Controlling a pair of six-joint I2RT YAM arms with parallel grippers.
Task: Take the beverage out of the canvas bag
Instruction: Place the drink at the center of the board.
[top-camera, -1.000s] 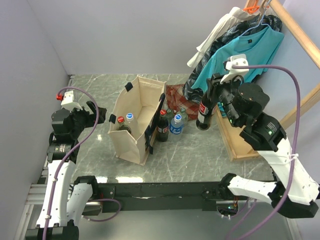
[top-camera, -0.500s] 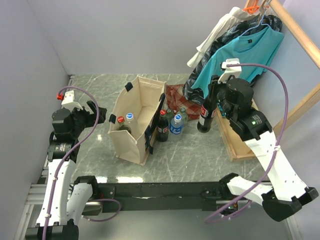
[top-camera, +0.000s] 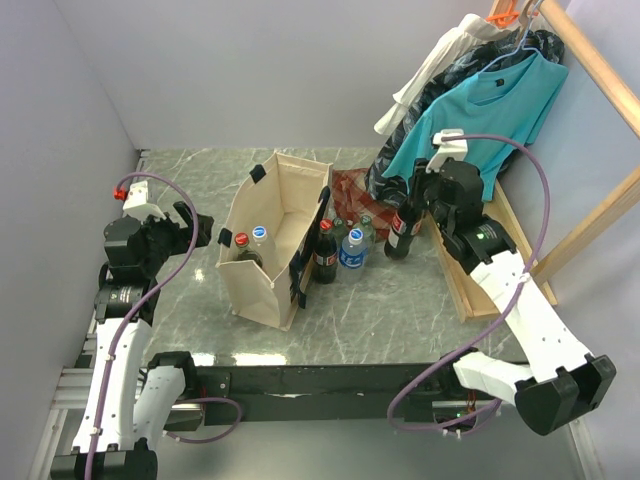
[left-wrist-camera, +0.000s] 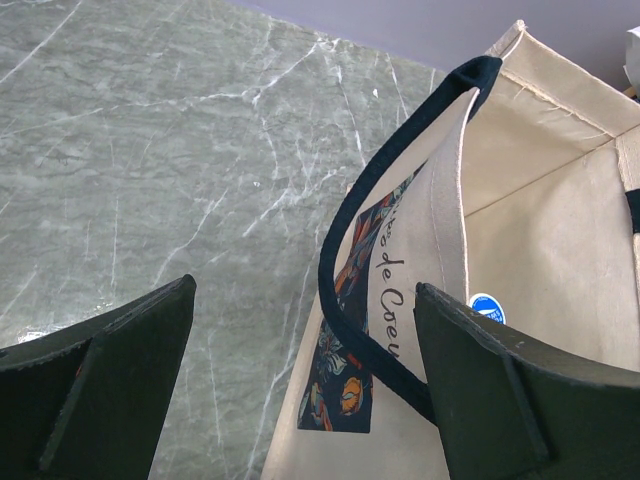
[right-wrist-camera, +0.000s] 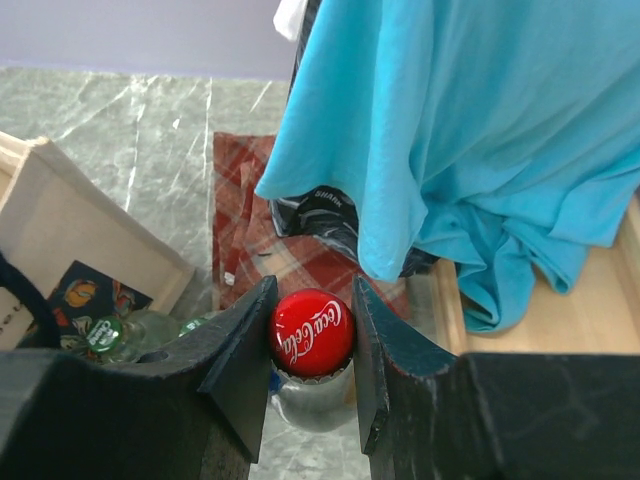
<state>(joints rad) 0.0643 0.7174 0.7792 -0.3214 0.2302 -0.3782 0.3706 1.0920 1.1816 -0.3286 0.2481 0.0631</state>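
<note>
My right gripper will next move down and to the left in the top view to let go of the cola, because the tabletop beside the outside bottles is clear.
The beige canvas bag (top-camera: 262, 285) stands open at mid-table, its navy handle (left-wrist-camera: 350, 240) and dark print facing my left wrist camera. Two capped bottles show inside it, one red-capped (top-camera: 241, 240), one blue-capped (top-camera: 259, 233). My right gripper (top-camera: 415, 195) is shut on the red cap (right-wrist-camera: 311, 331) of a dark cola beverage (top-camera: 403, 232), held upright right of the bag. Its base is low near the tabletop; I cannot tell whether it touches. My left gripper (top-camera: 195, 228) hangs open left of the bag, with nothing between its fingers (left-wrist-camera: 120, 360).
Several bottles (top-camera: 340, 250) stand outside against the bag's right side. A red plaid cloth (top-camera: 352, 190) lies behind them. Hanging clothes, including a teal shirt (top-camera: 480, 110), crowd the back right. A wooden frame (top-camera: 475, 285) lies along the right edge.
My right arm has stretched out and carried the cola bottle down and slightly left, closer to the bottles beside the bag. The left arm has not moved.
</note>
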